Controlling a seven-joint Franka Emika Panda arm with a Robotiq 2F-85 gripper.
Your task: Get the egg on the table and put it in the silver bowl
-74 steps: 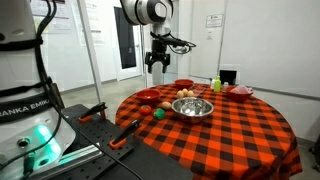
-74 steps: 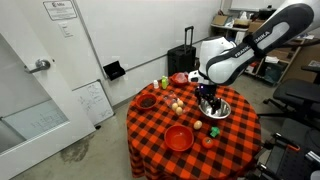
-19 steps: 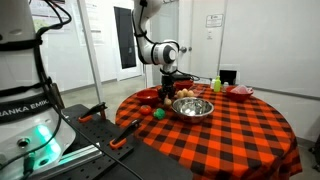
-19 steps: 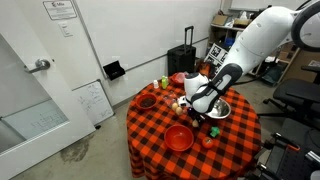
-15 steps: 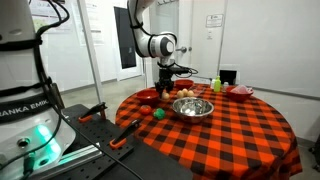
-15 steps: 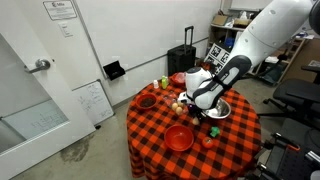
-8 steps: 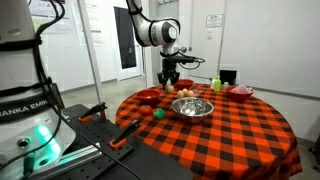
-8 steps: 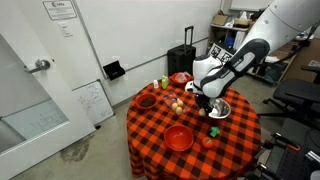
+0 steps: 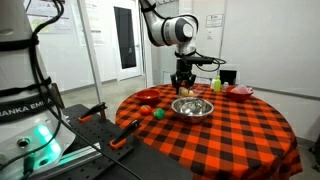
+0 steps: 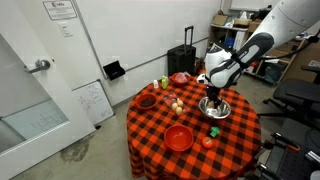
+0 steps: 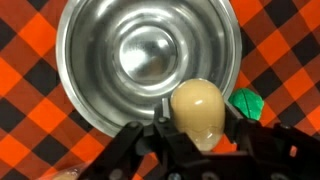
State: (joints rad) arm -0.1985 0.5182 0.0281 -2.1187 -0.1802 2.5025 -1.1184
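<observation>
I will next lower the egg [image 11: 203,112] into the shiny inside of the silver bowl and let it go there, since that empty hollow lies below my gripper.
A pale beige egg [image 11: 203,112] sits clamped between the dark fingers of my gripper [image 11: 200,125] in the wrist view. It hangs over the near rim of the silver bowl [image 11: 85,40], whose shiny inside holds nothing. In both exterior views the gripper [image 9: 182,82] [image 10: 210,94] hovers just above that bowl [image 9: 194,107] [image 10: 217,108] on the red-and-black checked table [image 9: 240,130]. The egg is small but in sight between the fingers in those views.
A green round thing [image 11: 246,103] lies on the cloth beside the bowl. Red bowls, small fruits [image 10: 177,103] and a yellow-green bottle [image 10: 164,83] share the table. A black suitcase [image 10: 184,58] stands behind it.
The arm has lifted from the cloth near the front red bowl and swung across the table, carrying the egg until it hangs over the silver bowl.
</observation>
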